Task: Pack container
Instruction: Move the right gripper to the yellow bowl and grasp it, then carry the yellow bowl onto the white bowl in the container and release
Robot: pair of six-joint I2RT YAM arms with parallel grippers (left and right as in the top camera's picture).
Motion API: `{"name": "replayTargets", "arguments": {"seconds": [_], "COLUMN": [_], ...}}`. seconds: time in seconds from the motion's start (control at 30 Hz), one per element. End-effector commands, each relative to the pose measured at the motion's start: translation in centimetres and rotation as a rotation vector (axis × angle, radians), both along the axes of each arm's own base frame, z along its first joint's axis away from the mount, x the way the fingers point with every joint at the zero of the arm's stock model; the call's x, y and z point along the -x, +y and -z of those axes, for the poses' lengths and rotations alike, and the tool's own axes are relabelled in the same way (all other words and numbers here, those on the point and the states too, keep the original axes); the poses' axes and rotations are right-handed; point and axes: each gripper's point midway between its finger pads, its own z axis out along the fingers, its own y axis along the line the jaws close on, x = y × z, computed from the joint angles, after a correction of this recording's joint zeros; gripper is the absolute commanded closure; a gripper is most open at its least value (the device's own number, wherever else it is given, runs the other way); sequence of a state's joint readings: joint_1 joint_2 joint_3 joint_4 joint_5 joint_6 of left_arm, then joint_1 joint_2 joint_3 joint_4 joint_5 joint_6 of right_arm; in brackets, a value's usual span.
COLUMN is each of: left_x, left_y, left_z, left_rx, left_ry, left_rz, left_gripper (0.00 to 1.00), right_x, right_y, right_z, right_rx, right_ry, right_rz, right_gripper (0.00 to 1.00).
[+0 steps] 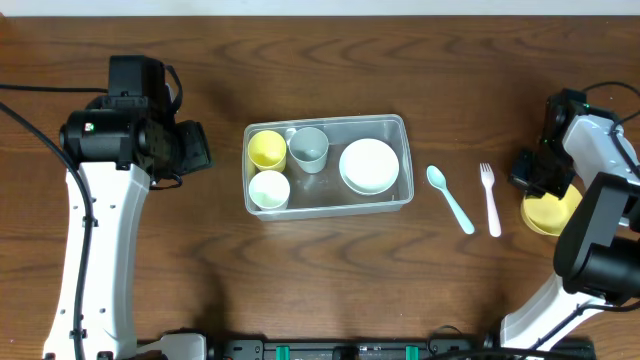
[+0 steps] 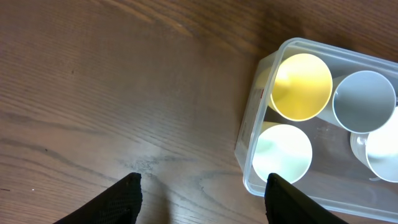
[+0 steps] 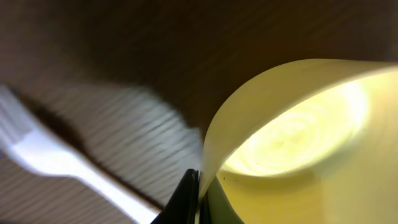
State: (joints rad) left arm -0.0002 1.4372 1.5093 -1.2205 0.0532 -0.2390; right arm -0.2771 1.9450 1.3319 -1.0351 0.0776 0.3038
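Note:
My right gripper rises next, carries the yellow bowl past the spoon and lowers it into the white bowl (image 1: 369, 165), which sits empty in the container.
The clear container (image 1: 400, 125) sits mid-table and holds a yellow cup (image 1: 266, 149), a grey cup (image 1: 309, 148), a pale green cup (image 1: 269, 189) and a white bowl (image 1: 369, 165). It also shows in the left wrist view (image 2: 249, 134). My left gripper (image 2: 202, 199) is open and empty over bare wood left of the container. My right gripper (image 3: 200, 199) is shut on the rim of a yellow bowl (image 3: 292, 149) at the far right (image 1: 548, 212).
A light blue spoon (image 1: 449, 197) and a white fork (image 1: 491, 198) lie on the wood between the container and the yellow bowl. The fork also shows, blurred, in the right wrist view (image 3: 56, 158). Cables run at the far left and right edges.

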Motion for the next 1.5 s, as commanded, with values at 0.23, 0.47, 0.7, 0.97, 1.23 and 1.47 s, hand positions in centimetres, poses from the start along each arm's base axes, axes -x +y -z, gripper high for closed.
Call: {"name": "replayTargets", "arguments": {"seconds": [0.23, 0.47, 0.7, 0.97, 1.23, 1.47], "left_x": [0.2, 0.2, 0.2, 0.2, 0.2, 0.2], "left_y": [0.1, 0.1, 0.1, 0.1, 0.1, 0.1], "left_z": [0.4, 0.4, 0.4, 0.4, 0.4, 0.4], "left_rx": [0.001, 0.001, 0.001, 0.001, 0.001, 0.001], "left_ry": [0.015, 0.015, 0.016, 0.016, 0.015, 0.015], "left_rz": [-0.009, -0.009, -0.009, -0.009, -0.009, -0.009], "left_gripper": [0.36, 0.36, 0.36, 0.36, 0.36, 0.36], "right_x": [-6.1, -4.5, -2.4, -2.0, -1.9, -1.9], "right_y": [10.6, 22.9, 31.3, 34.4, 34.4, 34.3], "right_z": [-14.5, -18.4, -16.5, -11.6, -8.2, -8.1], "right_rx": [-0.074, -0.099, -0.151, -0.181, -0.188, -0.187], "right_ry": [-0.490, -0.633, -0.615, -0.504, -0.404, -0.402], "right_rz": [-0.521, -0.985, -1.215, -1.285, -1.284, -1.284], "right_gripper": [0.99, 0.99, 0.98, 0.99, 0.95, 0.60]}}
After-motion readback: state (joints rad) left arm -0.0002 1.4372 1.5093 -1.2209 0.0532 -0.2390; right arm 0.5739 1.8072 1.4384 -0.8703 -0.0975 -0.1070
